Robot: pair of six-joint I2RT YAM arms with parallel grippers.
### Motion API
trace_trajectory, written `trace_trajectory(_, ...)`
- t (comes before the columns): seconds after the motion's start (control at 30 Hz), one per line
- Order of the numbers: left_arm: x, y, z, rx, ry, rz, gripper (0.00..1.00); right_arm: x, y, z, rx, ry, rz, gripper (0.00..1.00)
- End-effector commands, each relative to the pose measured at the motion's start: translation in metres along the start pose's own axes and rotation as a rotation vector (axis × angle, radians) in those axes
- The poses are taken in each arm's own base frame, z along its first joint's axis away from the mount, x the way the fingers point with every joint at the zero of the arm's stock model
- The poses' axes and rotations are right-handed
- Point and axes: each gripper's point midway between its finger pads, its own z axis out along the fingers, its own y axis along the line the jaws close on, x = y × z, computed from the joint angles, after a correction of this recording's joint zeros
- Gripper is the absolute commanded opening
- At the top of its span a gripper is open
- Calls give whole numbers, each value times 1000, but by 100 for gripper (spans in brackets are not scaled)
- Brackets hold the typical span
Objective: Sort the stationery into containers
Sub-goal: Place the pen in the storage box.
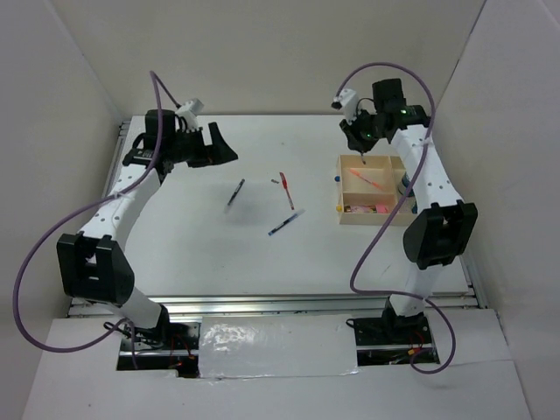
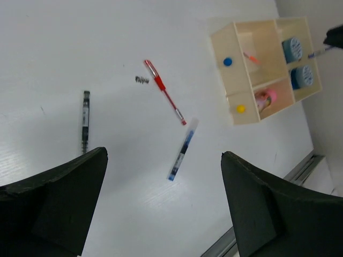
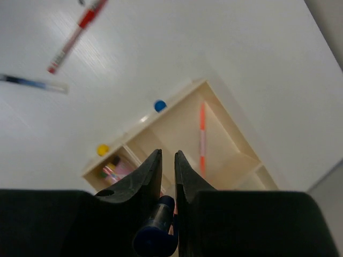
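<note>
The tray's far section (image 1: 367, 182) already has a pen in it. Next, my right gripper needs to lower the dark blue pen into that section and let go of it by the orange pen.
The tan wooden tray (image 1: 340, 189) stands at the right. In the left wrist view the tray (image 2: 232, 85) holds two blue-and-white rolls (image 2: 293, 50), a pink cylinder (image 2: 266, 98) and an orange pen (image 2: 250, 57). My right gripper (image 1: 358, 142) hovers over the tray's far compartment, shut on a dark blue pen (image 3: 161, 225); the orange pen (image 3: 202, 136) lies below it. On the table lie a dark pen (image 1: 236, 192), a red pen (image 1: 286, 190) and a blue pen (image 1: 286, 222). My left gripper (image 1: 220, 145) is open and empty, high above the table's far left.
A small metal spring (image 2: 141, 80) lies by the red pen's (image 2: 164, 92) tip. The tray's outer wall carries a blue dot (image 3: 159, 105) and a yellow dot (image 3: 102, 150). White walls enclose the table on three sides; a metal rail runs along the near edge.
</note>
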Motion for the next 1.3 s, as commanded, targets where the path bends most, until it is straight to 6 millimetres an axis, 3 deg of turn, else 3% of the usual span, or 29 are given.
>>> trace_trajectory(0.0,12,3,0,-55,60,149,99,54,-20,12,74,304,-301,1)
trace_trajectory(0.03,15,2,1,-52,72,145,99,66,-31,11,124,382,-331,1)
trace_trajectory(0.17,26,1,6,-43,110,138,99,100,-45,32,133,568,-418,2)
trace_trajectory(0.5,30,1,4,-42,122,130,99,144,-61,70,77,737,-436,10)
trace_trajectory(0.57,32,3,5,-44,129,122,99,155,-61,74,58,775,-437,14)
trace_trajectory(0.67,32,6,5,-56,128,116,99,163,-66,77,73,802,-421,28)
trace_trajectory(0.7,32,7,5,-60,126,117,99,164,-67,77,75,808,-420,37)
trace_trajectory(0.77,30,8,5,-70,121,112,99,166,-67,76,75,809,-414,43)
trace_trajectory(0.97,23,15,2,-129,85,113,99,159,-66,68,85,791,-413,49)
trace_trajectory(1.07,24,17,2,-173,71,163,99,141,-66,60,104,749,-402,48)
trace_trajectory(1.13,31,23,7,-214,100,247,91,111,-68,48,130,655,-382,47)
trace_trajectory(1.17,40,19,13,-236,128,275,79,99,-66,44,140,615,-356,47)
trace_trajectory(1.2,49,33,21,-295,164,307,75,76,-68,30,172,551,-338,47)
trace_trajectory(1.27,65,34,32,-337,237,366,66,46,-57,15,179,419,-260,46)
